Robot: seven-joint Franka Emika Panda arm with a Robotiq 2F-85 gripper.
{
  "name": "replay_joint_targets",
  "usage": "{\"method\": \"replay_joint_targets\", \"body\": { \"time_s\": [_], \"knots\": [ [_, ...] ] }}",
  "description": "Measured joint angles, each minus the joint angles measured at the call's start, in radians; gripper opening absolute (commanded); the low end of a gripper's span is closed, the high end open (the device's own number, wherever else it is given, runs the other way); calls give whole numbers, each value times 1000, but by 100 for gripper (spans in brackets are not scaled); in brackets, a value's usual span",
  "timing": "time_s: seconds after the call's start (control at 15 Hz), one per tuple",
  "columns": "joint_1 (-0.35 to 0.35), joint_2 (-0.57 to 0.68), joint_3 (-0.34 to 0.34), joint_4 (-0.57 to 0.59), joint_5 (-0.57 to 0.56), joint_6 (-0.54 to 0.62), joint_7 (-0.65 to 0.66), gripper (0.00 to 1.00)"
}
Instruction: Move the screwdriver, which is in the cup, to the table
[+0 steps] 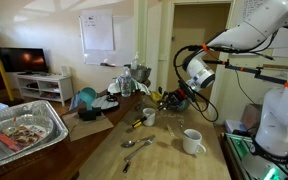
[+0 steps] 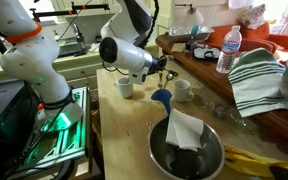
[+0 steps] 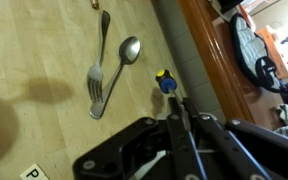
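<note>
The screwdriver (image 3: 166,82) goes down with my gripper onto the bare wood (image 3: 130,103) beside the spoon next. My gripper then releases the screwdriver's stem, since that open spot lies below my gripper.
My gripper (image 3: 176,105) is shut on the thin dark shaft of the screwdriver (image 3: 166,82). Its blue-and-yellow-looking handle points away from the jaws, over the light wooden table (image 3: 44,60) near its dark edge. In both exterior views the gripper (image 1: 176,97) (image 2: 163,72) hangs above the table. The white mug with a side handle (image 1: 193,142) stands near the front, clear of the gripper, and shows in an exterior view (image 2: 125,87). The screwdriver is small but can be made out in the exterior views.
A fork (image 3: 96,85) and a silver spoon (image 3: 124,55) lie on the table beside the screwdriver. A second white cup (image 1: 149,116) (image 2: 182,90) stands near the gripper. A blue funnel (image 2: 162,100), a metal bowl with a cloth (image 2: 184,150), a water bottle (image 2: 224,50) and a foil tray (image 1: 24,130) surround it.
</note>
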Motion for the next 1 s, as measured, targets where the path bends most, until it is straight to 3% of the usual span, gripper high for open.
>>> {"method": "replay_joint_targets", "body": {
  "time_s": [0.47,1.0],
  "knots": [
    [0,119,14,4,254,2,46,2],
    [1,200,19,17,294,2,187,2]
  ]
}}
